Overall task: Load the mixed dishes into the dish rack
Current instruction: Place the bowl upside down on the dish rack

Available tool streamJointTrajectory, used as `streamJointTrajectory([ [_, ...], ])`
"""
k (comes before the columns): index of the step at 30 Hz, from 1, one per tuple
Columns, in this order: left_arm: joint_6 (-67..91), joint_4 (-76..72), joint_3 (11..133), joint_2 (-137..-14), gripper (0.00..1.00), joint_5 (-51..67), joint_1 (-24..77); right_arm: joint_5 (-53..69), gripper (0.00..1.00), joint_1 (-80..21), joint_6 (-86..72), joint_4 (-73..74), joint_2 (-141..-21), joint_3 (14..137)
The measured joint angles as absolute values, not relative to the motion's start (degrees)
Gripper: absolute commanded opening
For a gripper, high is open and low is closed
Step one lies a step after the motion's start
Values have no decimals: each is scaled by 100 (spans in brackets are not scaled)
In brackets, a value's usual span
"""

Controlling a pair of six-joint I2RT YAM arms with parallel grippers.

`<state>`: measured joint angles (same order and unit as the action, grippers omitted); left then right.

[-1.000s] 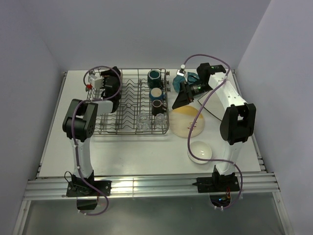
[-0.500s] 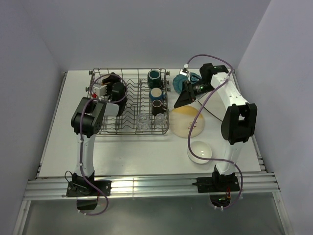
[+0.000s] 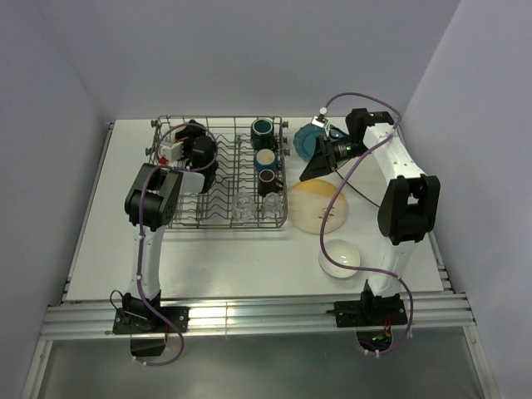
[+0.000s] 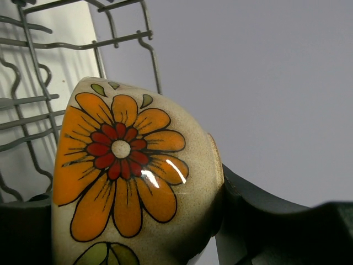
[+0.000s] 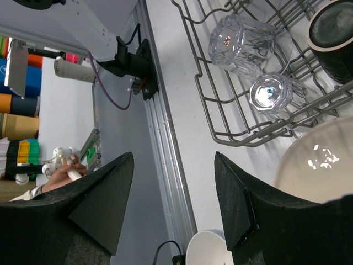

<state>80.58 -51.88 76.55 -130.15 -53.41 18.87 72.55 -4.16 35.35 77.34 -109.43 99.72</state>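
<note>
The beige bowl hangs above the rack's wires, so my left gripper needs to lower it onto them next, slightly toward the rack's side away from the mugs (image 3: 266, 158).
The grey wire dish rack (image 3: 218, 218) stands mid-table with three dark mugs (image 3: 266, 158) and two clear glasses (image 3: 242, 202) in its right part. My left gripper (image 3: 199, 154) hangs over the rack's back left, shut on a beige bowl with an orange flower (image 4: 132, 176), tines behind it. My right gripper (image 3: 320, 162) hovers open and empty just right of the rack. Behind it lies the teal plate (image 3: 306, 141); the yellow-cream plate (image 3: 320, 208) lies in front. A white bowl (image 3: 341, 255) sits nearer. The right wrist view shows the glasses (image 5: 237, 36) and the white bowl (image 5: 207, 248).
Walls close in the table at the back and both sides. An aluminium rail (image 3: 249, 316) runs along the near edge by the arm bases. Purple cables loop from both arms. Bare table lies left of and in front of the rack.
My left gripper has swung right from the rack's left edge to above its back left rows. The right gripper has shifted slightly right, uncovering more of the teal plate.
</note>
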Motion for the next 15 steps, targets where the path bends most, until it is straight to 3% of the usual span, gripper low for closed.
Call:
streamJointTrajectory([
  [15, 8248, -4755, 7730, -13290, 56, -5175, 1682, 7293, 68, -298, 3548, 7732, -10943, 9961],
])
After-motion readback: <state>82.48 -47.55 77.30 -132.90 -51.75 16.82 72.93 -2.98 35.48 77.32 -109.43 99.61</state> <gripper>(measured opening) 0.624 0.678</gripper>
